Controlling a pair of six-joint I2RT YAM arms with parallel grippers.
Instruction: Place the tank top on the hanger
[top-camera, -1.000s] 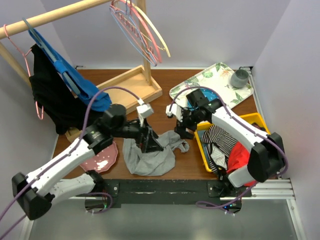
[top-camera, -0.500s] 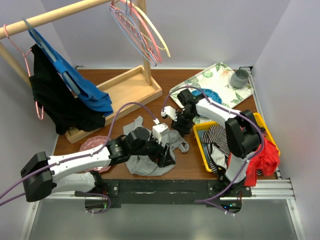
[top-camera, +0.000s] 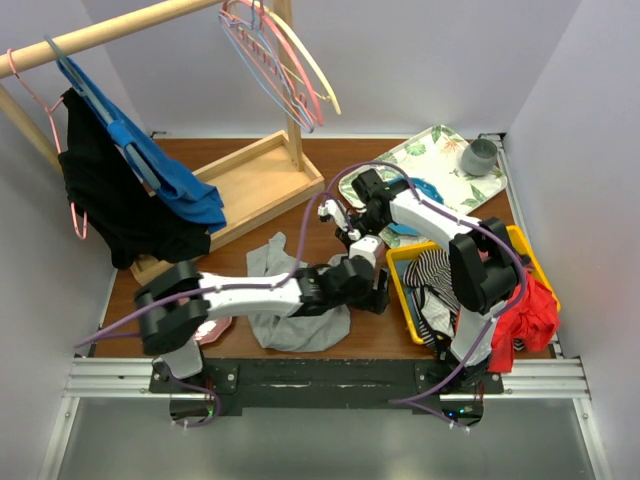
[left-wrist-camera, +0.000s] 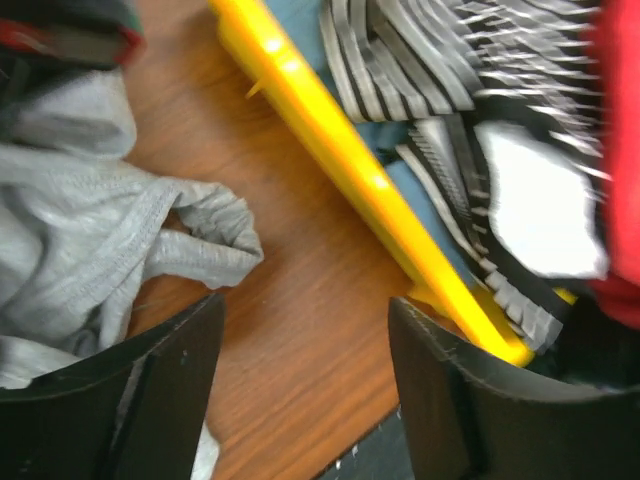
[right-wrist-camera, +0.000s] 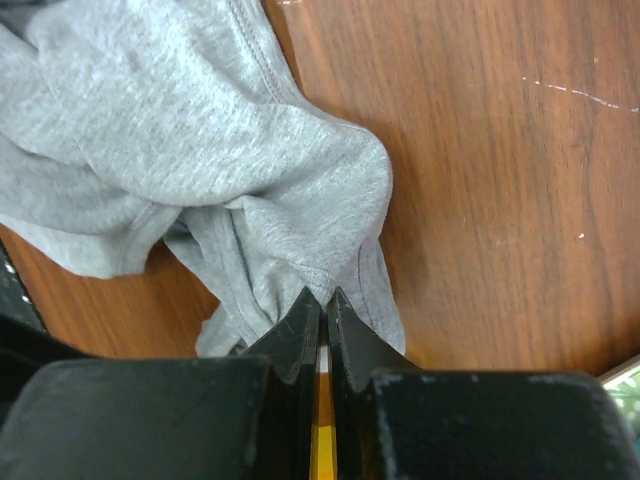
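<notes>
The tank top's crumpled middle is to the left of my right gripper in the top view. I need to lift the tank top's fold to spread it, then go down there and let go.
The light-grey tank top (top-camera: 290, 320) lies crumpled on the table's near middle. My right gripper (top-camera: 352, 243) reaches down at its far right corner. In the right wrist view it (right-wrist-camera: 322, 298) is shut, pinching a fold of the tank top (right-wrist-camera: 200, 130). My left gripper (top-camera: 375, 290) stretches across the cloth to the yellow bin's side. It (left-wrist-camera: 305, 370) is open over bare wood, the tank top (left-wrist-camera: 90, 250) just left of its fingers (left-wrist-camera: 160, 380). The pale-blue hanger (top-camera: 268, 85) hangs among pink and cream ones on the rail at the top.
A yellow bin (top-camera: 400, 285) at the right holds a striped garment (top-camera: 435, 285) and a red one (top-camera: 520, 310). A floral tray (top-camera: 420, 160) with a grey cup (top-camera: 480, 155) sits behind. The wooden rack base (top-camera: 250, 185), hanging dark clothes (top-camera: 110, 200) and a pink plate (top-camera: 210, 325) fill the left.
My left arm has swept right across the tank top to the bin's side, its jaws narrowing a little. The right gripper has come down and shut on the tank top's edge.
</notes>
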